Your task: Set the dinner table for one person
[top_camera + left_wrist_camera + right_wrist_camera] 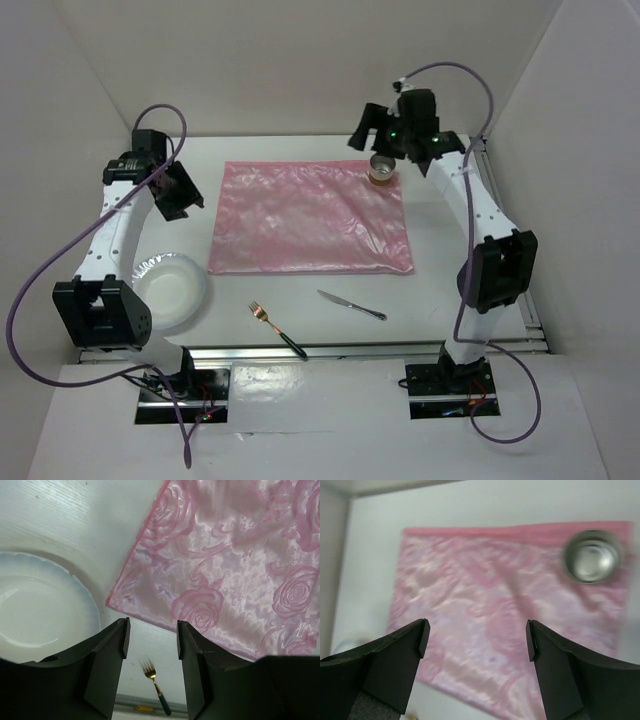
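Observation:
The plate is off the mat (310, 215). My right gripper will move back and to the left in the top view, then down onto the plate's mat-side rim (204, 284).
The white dinner table (440, 290) carries a pink rose-patterned mat (310, 215) in its middle. A small metal cup (381, 170) stands upright on the mat's far right corner. A white plate (170, 290) lies on the table off the mat's near left corner. A gold fork with a dark handle (275, 328) and a silver knife (352, 306) lie in front of the mat. My left gripper (180, 195) is open and empty above the mat's left edge. My right gripper (395, 140) is open and empty above the cup.
White walls enclose the table at the left, back and right. An aluminium rail (320, 350) runs along the near edge. The left wrist view shows the plate (40, 605), mat corner (235, 555) and fork (152, 680). The right wrist view shows the mat (490, 590) and cup (592, 556).

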